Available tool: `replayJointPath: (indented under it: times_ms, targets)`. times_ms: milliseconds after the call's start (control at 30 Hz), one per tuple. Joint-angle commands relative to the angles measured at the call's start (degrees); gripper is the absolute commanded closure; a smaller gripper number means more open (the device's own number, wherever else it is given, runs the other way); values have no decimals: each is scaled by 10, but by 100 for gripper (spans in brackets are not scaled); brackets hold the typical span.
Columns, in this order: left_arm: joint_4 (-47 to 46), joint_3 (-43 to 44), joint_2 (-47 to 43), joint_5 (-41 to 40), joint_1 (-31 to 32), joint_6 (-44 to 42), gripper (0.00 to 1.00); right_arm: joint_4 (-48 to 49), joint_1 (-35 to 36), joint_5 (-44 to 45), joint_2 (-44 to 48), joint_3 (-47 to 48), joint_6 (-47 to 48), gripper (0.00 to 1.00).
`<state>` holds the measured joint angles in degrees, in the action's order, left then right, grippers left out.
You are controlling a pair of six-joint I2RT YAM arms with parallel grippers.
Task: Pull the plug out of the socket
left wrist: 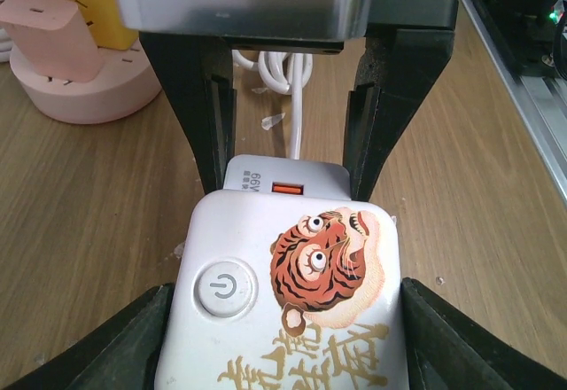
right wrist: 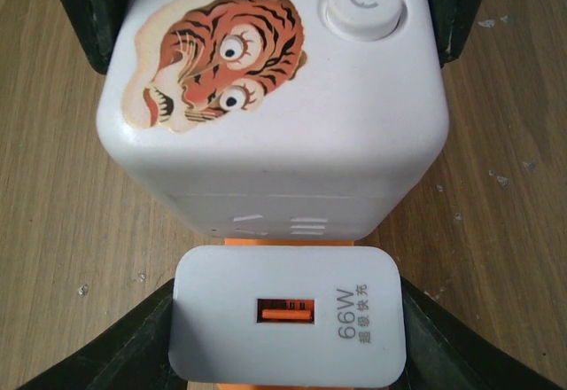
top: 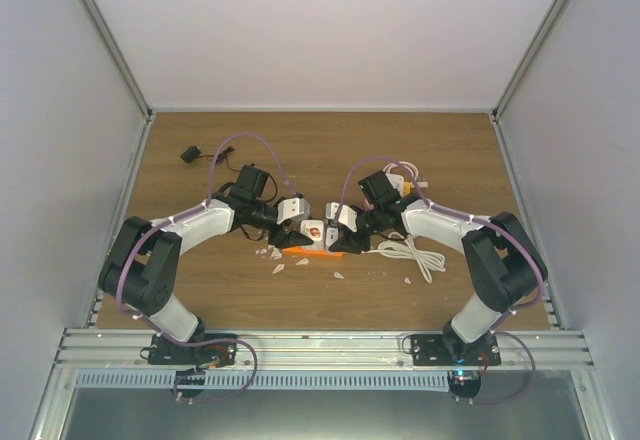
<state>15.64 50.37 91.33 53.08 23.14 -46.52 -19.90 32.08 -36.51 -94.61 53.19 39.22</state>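
Note:
The left gripper will next move outward and to the left in the top view and let go of the plug [top: 313,230] beside the small black item, because the table is bare there.
The plug [left wrist: 292,292] is a white cube with a tiger sticker and a power button on top. My left gripper [left wrist: 283,328] is shut on its two sides. The socket [right wrist: 288,315] is an orange bar with a white 66W charger plugged into it; the charger has an orange USB port facing up, and my right gripper [right wrist: 288,337] is shut on it. In the top view the plug is over the socket at mid-table. The plug's side face toward the socket's white end shows bare slots [right wrist: 275,223], with a thin orange strip between the two. The plug's prongs are hidden.
A pink round power strip [left wrist: 84,97] with a pink and a yellow plug stands behind the right arm. Next to it lies a coiled white cable [top: 412,252]. Under the grippers are the socket's orange bar and white scraps [top: 272,256]. A small black item [top: 190,153] lies far left.

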Motion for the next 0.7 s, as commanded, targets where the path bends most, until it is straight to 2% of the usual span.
replayJointPath:
  times_ms: [0,267,500,667]
  targets:
    - [-13,13,-22,18,-5,-11,64,-16,1,25,-22,-9,9,71]
    - [21,11,-46,10,-43,-28,65,-15,1,23,-18,-9,5,71]
    - [71,44,-50,-22,-119,-57,65,-18,1,20,-17,-7,4,71]
    - [108,88,-44,-79,-175,-78,66,-18,1,18,-17,-7,4,70]
